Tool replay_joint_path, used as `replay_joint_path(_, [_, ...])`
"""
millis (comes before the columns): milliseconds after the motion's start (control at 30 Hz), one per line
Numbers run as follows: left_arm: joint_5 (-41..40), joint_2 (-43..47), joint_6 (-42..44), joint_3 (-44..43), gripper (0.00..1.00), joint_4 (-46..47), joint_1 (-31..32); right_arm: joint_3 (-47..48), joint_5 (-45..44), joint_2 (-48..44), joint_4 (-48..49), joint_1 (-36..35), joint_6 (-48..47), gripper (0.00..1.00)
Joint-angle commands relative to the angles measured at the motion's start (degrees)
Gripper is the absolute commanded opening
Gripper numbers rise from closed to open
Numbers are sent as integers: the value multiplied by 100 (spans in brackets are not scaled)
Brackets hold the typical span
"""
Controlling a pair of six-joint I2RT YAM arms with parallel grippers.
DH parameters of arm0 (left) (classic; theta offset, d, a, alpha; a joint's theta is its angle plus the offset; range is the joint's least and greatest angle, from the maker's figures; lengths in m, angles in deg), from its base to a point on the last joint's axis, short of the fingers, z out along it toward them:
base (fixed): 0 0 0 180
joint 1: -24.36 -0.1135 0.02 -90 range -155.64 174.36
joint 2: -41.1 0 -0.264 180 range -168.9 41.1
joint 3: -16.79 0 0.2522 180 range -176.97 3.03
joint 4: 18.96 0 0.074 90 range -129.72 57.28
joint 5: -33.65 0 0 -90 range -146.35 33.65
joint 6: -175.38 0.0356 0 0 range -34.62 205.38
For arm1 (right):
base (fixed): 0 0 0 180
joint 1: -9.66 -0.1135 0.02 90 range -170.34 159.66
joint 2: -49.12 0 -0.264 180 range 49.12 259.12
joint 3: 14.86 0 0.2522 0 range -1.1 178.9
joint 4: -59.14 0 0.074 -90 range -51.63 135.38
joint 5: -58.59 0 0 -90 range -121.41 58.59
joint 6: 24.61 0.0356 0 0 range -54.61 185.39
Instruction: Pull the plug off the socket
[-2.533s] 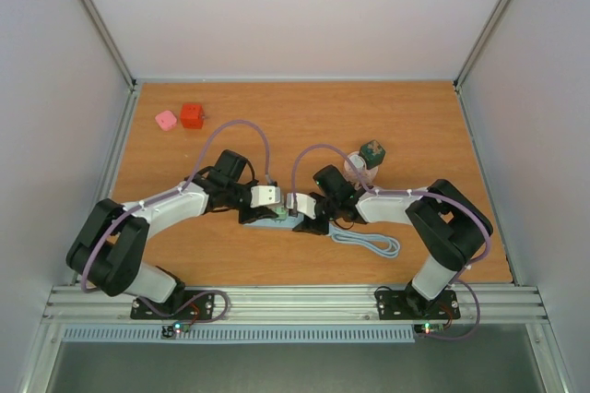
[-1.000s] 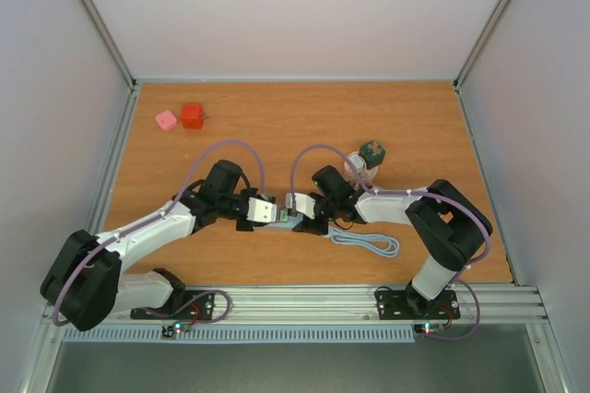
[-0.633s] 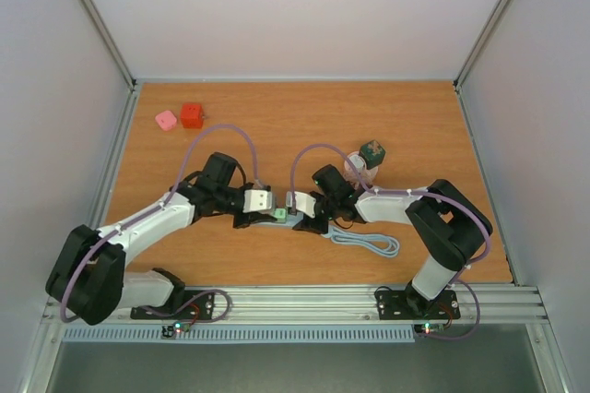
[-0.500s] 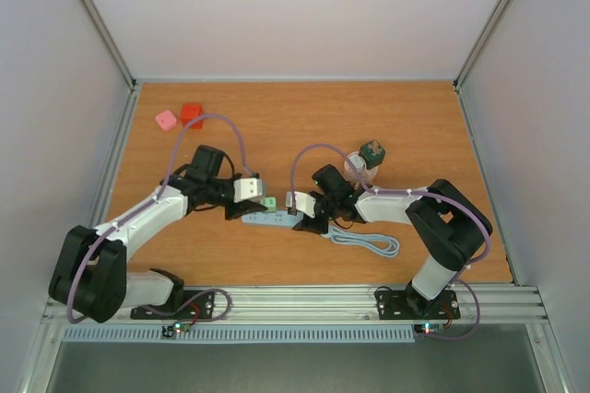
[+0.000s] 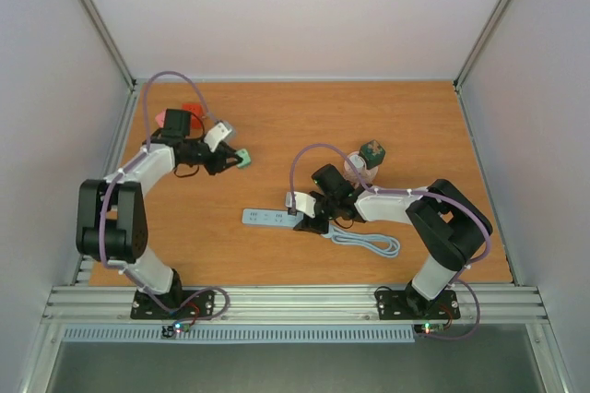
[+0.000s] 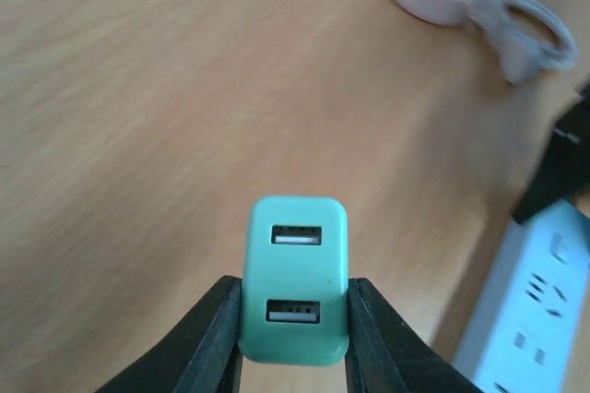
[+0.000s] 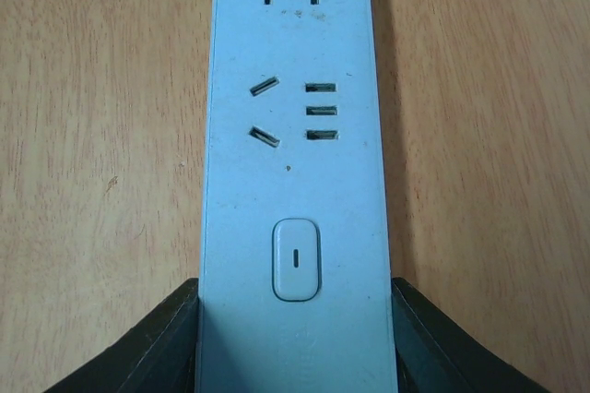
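Observation:
The plug needs to come down next onto the tabletop away from the power strip (image 5: 269,218), near the red block. I will swing my left gripper to the left in the top view to bring it there and release it.
My left gripper (image 5: 238,160) is shut on a mint-green plug with two USB ports (image 6: 295,278) and holds it in the air left of the table's middle, behind the socket's left end. It shows as a small green block (image 5: 243,159) in the top view. The socket is a pale blue power strip (image 5: 269,218) lying flat mid-table; its outlets are bare (image 7: 293,98). My right gripper (image 5: 300,218) is shut on the strip's switch end (image 7: 295,319), one finger on each side. The strip's cable (image 5: 369,244) loops to the right.
A pink block (image 5: 162,118) and a red block (image 5: 191,111) lie at the far left, partly behind my left arm. A white round thing with a green block on it (image 5: 365,159) sits behind my right arm. Metal rails edge the table.
My left gripper pulled the green plug out of the strip and swung it far up and to the left. The right gripper has stayed on the strip.

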Motion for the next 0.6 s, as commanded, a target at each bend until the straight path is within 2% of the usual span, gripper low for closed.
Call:
replay_joint_path(0, [27,-580,-1241,-712,15,411,-379,75,-69,52,-462,26,-89,8])
replay_joint_path(267, [-211,-1674,-2443,-1605,15,484,-1306,161,-99,80,-554,27,-77,8])
replay_joint_path(567, [-286,-2387,-2745,-2122,15,370,-1812,173,-126,78,-640,32,-71,8])
